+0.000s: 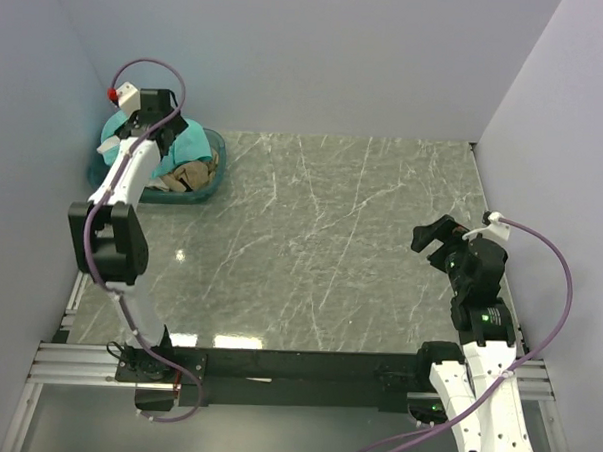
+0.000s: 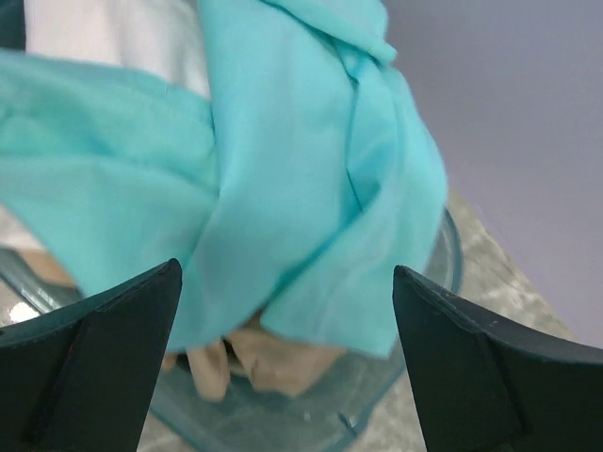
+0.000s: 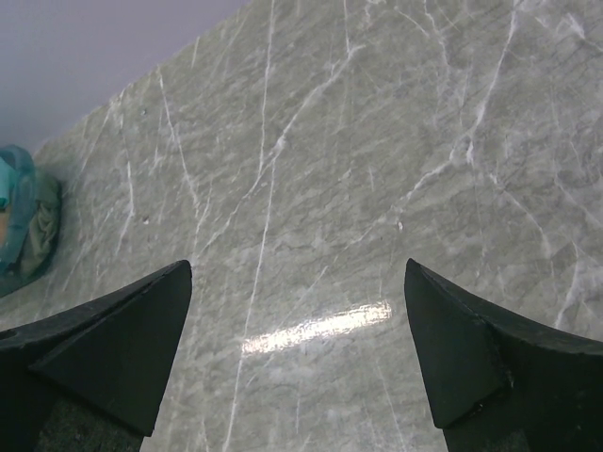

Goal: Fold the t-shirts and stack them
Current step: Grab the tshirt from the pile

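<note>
Next, my left gripper needs to lower its open fingers astride the teal-green t-shirt's middle fold point(image 2: 252, 243) just below and close, as this shirt tops the pile.
A teal-green t-shirt point(image 2: 283, 179) lies crumpled on top of a pile in the teal basket point(image 1: 208, 187) at the table's far left. A white t-shirt point(image 2: 113, 38) shows behind it and a tan-beige t-shirt point(image 2: 273, 363) under it; the tan one also shows in the top view point(image 1: 196, 173). My left gripper point(image 2: 287, 282) is open, just above the teal-green shirt, not touching it. My right gripper point(image 3: 297, 282) is open and empty above bare table at the right point(image 1: 436, 237).
The grey marble table point(image 1: 331, 247) spreads between the arms. Walls close in on the left, back and right. The basket also shows at the left edge of the right wrist view point(image 3: 24, 226). A black rail runs along the near edge point(image 1: 295, 366).
</note>
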{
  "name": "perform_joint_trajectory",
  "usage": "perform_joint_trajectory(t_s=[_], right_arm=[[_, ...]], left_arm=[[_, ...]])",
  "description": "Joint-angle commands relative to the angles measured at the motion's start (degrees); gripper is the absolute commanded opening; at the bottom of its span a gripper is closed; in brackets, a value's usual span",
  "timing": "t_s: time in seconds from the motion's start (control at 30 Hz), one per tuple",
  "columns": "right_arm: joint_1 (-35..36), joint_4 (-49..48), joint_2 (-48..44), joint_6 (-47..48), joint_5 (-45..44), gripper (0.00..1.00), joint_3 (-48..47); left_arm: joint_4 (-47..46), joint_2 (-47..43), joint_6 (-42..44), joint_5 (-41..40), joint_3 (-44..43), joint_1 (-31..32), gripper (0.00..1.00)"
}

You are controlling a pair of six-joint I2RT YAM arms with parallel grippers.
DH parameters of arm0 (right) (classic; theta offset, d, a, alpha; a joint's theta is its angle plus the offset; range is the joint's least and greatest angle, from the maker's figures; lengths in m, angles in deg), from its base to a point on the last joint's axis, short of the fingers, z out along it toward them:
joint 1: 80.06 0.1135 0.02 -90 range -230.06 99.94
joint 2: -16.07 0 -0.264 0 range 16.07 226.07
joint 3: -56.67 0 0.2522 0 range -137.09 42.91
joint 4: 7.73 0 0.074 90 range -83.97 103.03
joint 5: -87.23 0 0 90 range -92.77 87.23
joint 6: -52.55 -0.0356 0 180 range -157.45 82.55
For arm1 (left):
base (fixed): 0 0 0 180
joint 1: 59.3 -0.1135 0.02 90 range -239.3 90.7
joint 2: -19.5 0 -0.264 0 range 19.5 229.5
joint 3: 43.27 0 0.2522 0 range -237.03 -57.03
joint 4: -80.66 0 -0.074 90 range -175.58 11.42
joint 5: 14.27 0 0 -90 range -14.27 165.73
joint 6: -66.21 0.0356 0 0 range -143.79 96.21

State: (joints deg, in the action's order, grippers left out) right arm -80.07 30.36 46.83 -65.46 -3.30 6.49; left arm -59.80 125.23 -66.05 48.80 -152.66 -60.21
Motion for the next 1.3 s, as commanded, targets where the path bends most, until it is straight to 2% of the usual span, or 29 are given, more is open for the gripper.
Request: perform_joint_trajectory(t_s=[0.0, 0.03, 0.17, 0.27, 0.37, 0.4, 0.63, 0.9, 1.1, 1.2, 1.23, 1.27], right_arm=[[-0.17, -2.89, -0.79, 1.29, 0.10, 1.00, -0.14], [-0.25, -2.89, -0.88, 1.29, -0.16, 1.00, 0.04], [-0.25, -2.98, -1.32, 0.94, -1.83, 1.00, 0.21], [-0.25, -2.98, -1.23, 0.94, -1.84, 1.00, 0.21], [-0.25, -2.37, -0.97, 1.12, -2.01, 0.98, -0.14], [-0.25, -2.37, -0.97, 1.03, -2.19, 0.98, -0.22], [-0.25, -2.63, -1.67, 1.03, -1.58, 0.98, 0.13], [-0.25, -2.80, -2.11, 1.03, -0.17, 0.98, 0.48], [-0.25, -2.54, -2.64, 1.29, 0.36, 0.98, 0.48], [-0.25, -2.71, -3.08, 1.29, 0.36, 0.98, 0.39], [-0.25, -2.89, -3.51, 1.29, 1.14, 0.97, 0.48], [-0.25, -2.89, -3.60, 1.38, 1.50, 0.97, 0.39]], left_arm=[[7.17, 5.87, 2.18, -2.41, -9.28, -1.90, 0.99], [8.66, 9.11, 2.36, -3.29, -12.87, -1.91, 0.99], [13.24, 13.62, 2.27, -6.89, -17.39, -1.99, 0.99], [12.81, 14.24, 2.27, -6.20, -16.69, -2.34, 0.86], [13.07, 14.15, 2.01, -5.49, -16.86, -2.70, 0.30], [13.42, 13.54, 1.92, -5.67, -17.04, -2.70, 0.01], [11.66, 3.71, 4.38, -3.74, -17.66, -2.70, 0.01], [1.23, -15.17, 8.42, 3.28, -13.27, -2.61, 0.01], [-3.11, -22.75, 10.09, 6.19, -14.57, -2.43, 0.01], [-3.28, -24.08, 9.75, 13.38, -16.59, -2.17, 0.01], [-3.72, -24.60, 9.74, 19.32, -16.60, -1.82, 0.01], [-4.42, -25.04, 9.57, 21.55, -16.69, -1.21, 0.01]])
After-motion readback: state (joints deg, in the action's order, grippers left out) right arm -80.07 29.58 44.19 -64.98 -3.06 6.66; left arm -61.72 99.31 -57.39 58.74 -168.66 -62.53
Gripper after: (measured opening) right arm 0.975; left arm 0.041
